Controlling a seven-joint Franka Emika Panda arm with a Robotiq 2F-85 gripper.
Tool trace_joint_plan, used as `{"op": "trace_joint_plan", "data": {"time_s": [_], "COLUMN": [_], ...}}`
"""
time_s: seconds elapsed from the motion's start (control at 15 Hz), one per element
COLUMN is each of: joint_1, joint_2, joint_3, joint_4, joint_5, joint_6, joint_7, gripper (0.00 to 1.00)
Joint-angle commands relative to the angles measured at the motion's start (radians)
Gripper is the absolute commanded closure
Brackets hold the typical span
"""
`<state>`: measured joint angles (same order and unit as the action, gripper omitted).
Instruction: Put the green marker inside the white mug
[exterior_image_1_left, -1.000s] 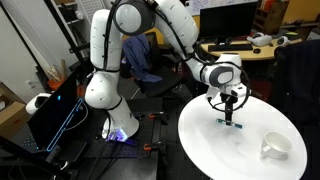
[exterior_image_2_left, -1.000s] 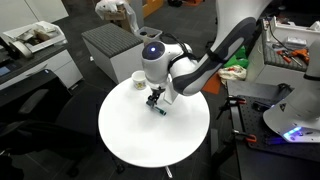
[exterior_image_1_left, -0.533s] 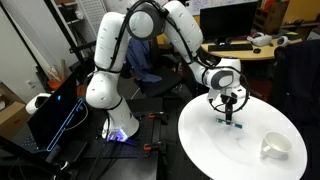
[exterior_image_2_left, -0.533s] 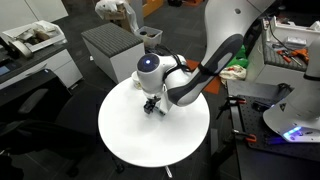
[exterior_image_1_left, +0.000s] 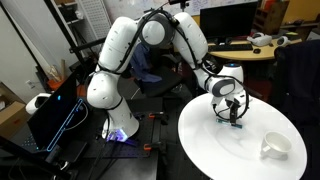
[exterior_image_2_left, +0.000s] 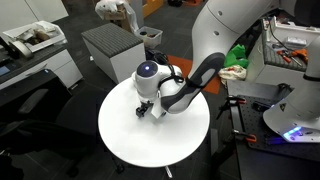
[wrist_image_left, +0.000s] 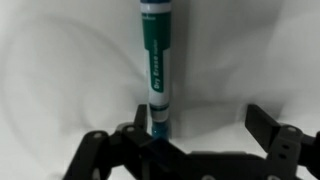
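I should keep my gripper low and close its fingers to grab the green marker's near end (exterior_image_1_left: 234, 122) (wrist_image_left: 159, 119).
The green marker (wrist_image_left: 155, 60) lies flat on the round white table (wrist_image_left: 60, 70). In the wrist view it runs from the top edge down to my gripper's (wrist_image_left: 200, 135) left finger. The gripper is open and low over the table, and the marker's near end sits just inside that finger, far from the other one. In an exterior view the gripper (exterior_image_1_left: 232, 112) stands over the marker (exterior_image_1_left: 236, 125), and the white mug (exterior_image_1_left: 275, 147) sits upright apart from it, near the table's edge. In an exterior view the gripper (exterior_image_2_left: 145, 108) is down at the table (exterior_image_2_left: 130, 140), and my arm hides the mug.
A grey cabinet (exterior_image_2_left: 110, 45) stands behind the table. A desk with monitors (exterior_image_1_left: 240, 25) and a dark chair (exterior_image_1_left: 300, 80) are nearby. A tilted black screen is beside my base.
My arm has swung round and the gripper has come down onto the table over the marker. The marker and the mug have not moved.
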<state>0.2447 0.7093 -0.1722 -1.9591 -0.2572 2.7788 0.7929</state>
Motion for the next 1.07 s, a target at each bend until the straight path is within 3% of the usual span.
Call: {"op": "trace_joint_plan", "data": {"time_s": [0.0,0.13,0.2,0.33,0.93,1.0], "joint_1": [0.066,0.091,0.101,0.111,0.116,0.115], "joint_2": [0.015,0.017,0.019,0.02,0.023,0.024], "joint_3": [-0.055,-0.076,-0.084,-0.088,-0.081,-0.081], "joint_4": [0.003,0.007,0.008,0.011,0.028,0.029], "joint_5": [0.048,0.051,0.053,0.059,0.073,0.074], "joint_6": [0.026,0.017,0.016,0.01,-0.004,-0.006], "joint_7": [0.026,0.026,0.027,0.019,0.005,0.003], "gripper": [0.0,0.03,0.26,0.32,1.0,0.99]}}
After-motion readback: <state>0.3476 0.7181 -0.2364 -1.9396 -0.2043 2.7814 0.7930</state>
